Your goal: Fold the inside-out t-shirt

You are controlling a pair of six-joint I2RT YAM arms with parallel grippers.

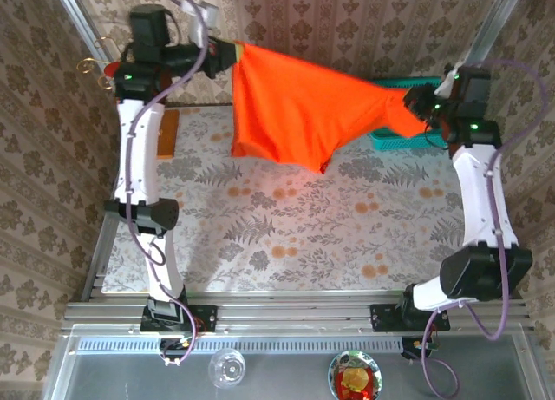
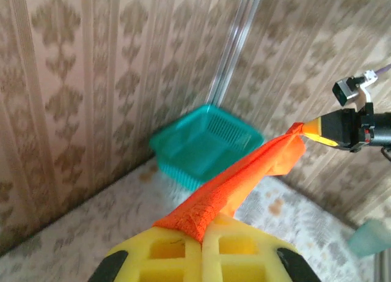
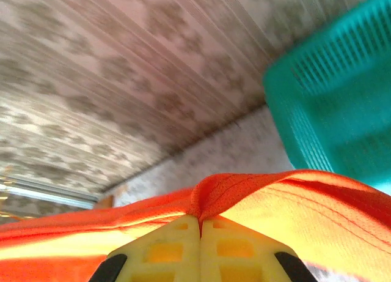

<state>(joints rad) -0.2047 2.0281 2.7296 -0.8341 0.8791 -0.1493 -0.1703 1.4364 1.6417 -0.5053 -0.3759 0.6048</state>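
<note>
The t-shirt (image 1: 299, 114) is still hanging in the air, so my right gripper needs to move down and back toward the base over the bare near half of the table.
The orange-red t-shirt (image 1: 299, 114) hangs stretched in the air above the far half of the table, its lower edge drooping toward the tabletop. My left gripper (image 1: 227, 55) is shut on its upper left corner, high at the back left. My right gripper (image 1: 422, 107) is shut on the opposite end at the back right. In the left wrist view the yellow fingers (image 2: 171, 251) pinch a rolled edge of the t-shirt (image 2: 244, 181), which runs taut to the right gripper (image 2: 308, 128). In the right wrist view the jaws meet on a fold of the t-shirt (image 3: 256, 193).
A teal basket (image 1: 408, 135) stands at the back right of the table, partly behind the cloth and the right arm. A flat orange board (image 1: 167, 135) lies at the left edge. A red ornament on a gold wire stand (image 1: 100, 66) sits at the back left. Patterned walls close in on three sides.
</note>
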